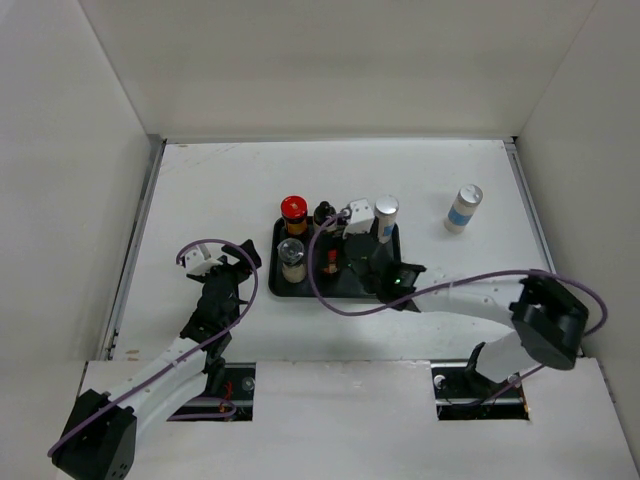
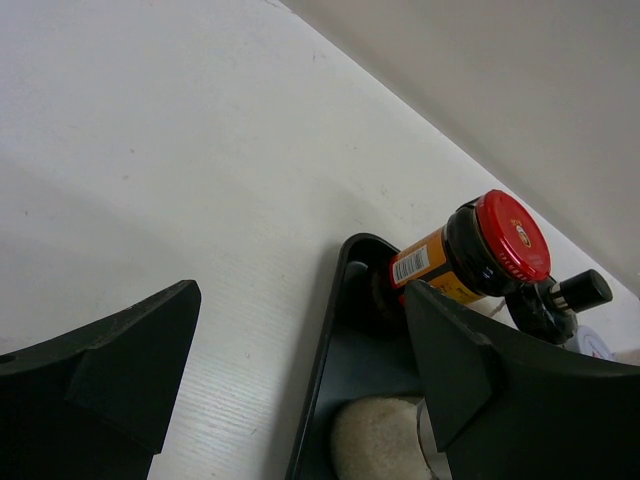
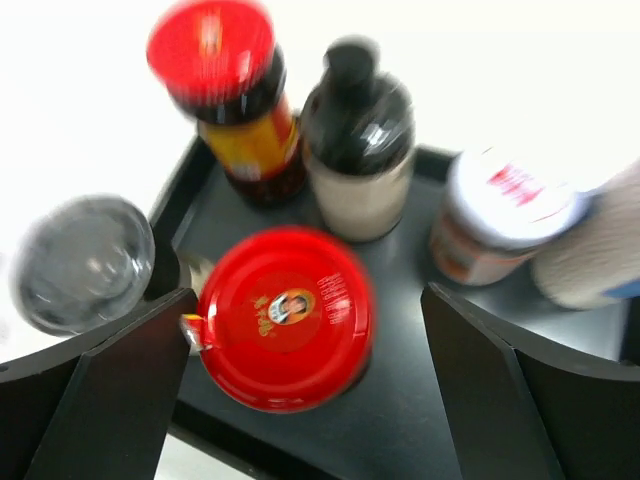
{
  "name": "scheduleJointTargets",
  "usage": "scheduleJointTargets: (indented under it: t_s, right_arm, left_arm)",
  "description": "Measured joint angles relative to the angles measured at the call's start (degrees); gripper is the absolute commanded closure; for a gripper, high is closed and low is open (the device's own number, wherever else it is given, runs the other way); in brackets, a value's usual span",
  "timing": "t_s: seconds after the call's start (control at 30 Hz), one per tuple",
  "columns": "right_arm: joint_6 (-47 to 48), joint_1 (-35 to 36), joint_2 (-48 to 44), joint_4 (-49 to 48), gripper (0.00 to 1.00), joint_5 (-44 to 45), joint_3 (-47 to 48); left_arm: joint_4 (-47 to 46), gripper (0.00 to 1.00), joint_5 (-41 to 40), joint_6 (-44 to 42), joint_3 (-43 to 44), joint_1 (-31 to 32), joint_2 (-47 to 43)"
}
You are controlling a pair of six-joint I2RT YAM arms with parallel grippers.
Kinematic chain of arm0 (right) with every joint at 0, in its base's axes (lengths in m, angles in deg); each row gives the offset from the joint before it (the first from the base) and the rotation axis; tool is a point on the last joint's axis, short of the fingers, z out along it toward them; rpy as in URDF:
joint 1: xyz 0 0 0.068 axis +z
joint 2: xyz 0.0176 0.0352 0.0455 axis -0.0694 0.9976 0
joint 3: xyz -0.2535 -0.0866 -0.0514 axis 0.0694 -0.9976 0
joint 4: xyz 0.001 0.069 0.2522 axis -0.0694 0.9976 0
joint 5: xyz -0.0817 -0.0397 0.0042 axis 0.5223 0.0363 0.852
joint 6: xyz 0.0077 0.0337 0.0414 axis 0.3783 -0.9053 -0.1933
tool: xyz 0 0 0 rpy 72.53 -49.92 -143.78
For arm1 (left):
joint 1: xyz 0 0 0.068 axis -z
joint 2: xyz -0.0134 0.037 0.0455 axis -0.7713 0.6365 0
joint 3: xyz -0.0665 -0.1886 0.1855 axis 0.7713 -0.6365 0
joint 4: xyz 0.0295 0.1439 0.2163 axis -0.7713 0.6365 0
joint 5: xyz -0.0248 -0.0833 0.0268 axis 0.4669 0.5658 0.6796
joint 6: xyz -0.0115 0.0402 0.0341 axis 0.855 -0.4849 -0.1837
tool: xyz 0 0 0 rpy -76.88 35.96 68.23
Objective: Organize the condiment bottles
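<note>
My right gripper should next rise from the squat red-capped jar, then lower past the tray over the silver-capped cylinder (image 1: 464,207), which stands alone on the tabletop.
The black tray (image 1: 300,290) holds several condiment bottles. In the right wrist view a squat red-capped jar (image 3: 285,315) stands on the tray between the fingers of my right gripper (image 3: 308,300), which is open. The left finger is close to the lid and the right finger is well apart. Behind it stand a taller red-capped jar (image 3: 215,55), a black-capped bottle (image 3: 355,130), a white-lidded jar (image 3: 510,200) and a cylinder (image 3: 590,250). A clear jar (image 3: 85,262) is at the left. My left gripper (image 2: 300,300) is open over the table just left of the tray (image 2: 335,330), holding nothing.
A white-and-blue cylinder with a silver cap (image 1: 462,208) stands alone on the table, right of the tray. White walls enclose the table on three sides. The right arm (image 1: 470,295) reaches across from the near right, and a purple cable (image 1: 315,275) loops over the tray.
</note>
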Motion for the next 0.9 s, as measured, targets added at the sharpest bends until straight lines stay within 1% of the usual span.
scheduleJointTargets:
  t_s: [0.07,0.13,0.23,0.3,0.4,0.47,0.53,0.67,0.87,0.9]
  right_arm:
    - [0.07,-1.99,-5.38,0.98,0.00,0.15,-0.66]
    - [0.24,-5.86,-11.21,1.20,0.00,0.87,-1.33]
    - [0.81,-16.26,-17.88,1.27,0.00,3.21,-1.73]
    - [1.57,-24.39,-19.34,1.33,0.00,5.60,-1.64]
    - [3.26,-35.60,-17.09,2.99,0.00,8.41,-0.61]
    - [4.11,-40.63,-13.51,4.50,0.00,9.07,0.79]
    - [4.79,-43.85,-9.68,6.05,0.00,9.14,2.21]
    - [5.11,-47.10,-3.65,8.94,0.00,6.21,5.18]
    - [4.07,-50.01,1.90,11.56,0.00,1.46,9.51]
    - [3.82,-50.40,2.56,11.67,0.02,1.05,9.60]
  left_arm:
    - [0.00,0.17,-0.02,0.00,0.00,0.00,-0.04]
    - [0.00,0.17,0.02,0.00,0.00,0.00,-0.02]
    - [0.00,0.17,0.22,0.00,0.00,0.04,0.02]
    - [0.00,0.17,0.22,0.02,0.00,0.04,0.02]
    - [0.00,0.17,0.35,0.02,0.00,0.04,0.02]
    - [0.00,0.17,0.37,0.02,0.00,0.13,0.00]
    - [0.00,0.17,0.37,0.02,0.00,0.15,0.02]
    - [0.00,0.17,0.42,0.02,0.00,0.17,0.20]
    - [0.00,0.17,0.44,0.02,0.00,0.26,0.20]
    - [-0.02,0.17,0.44,0.02,0.00,0.26,0.20]
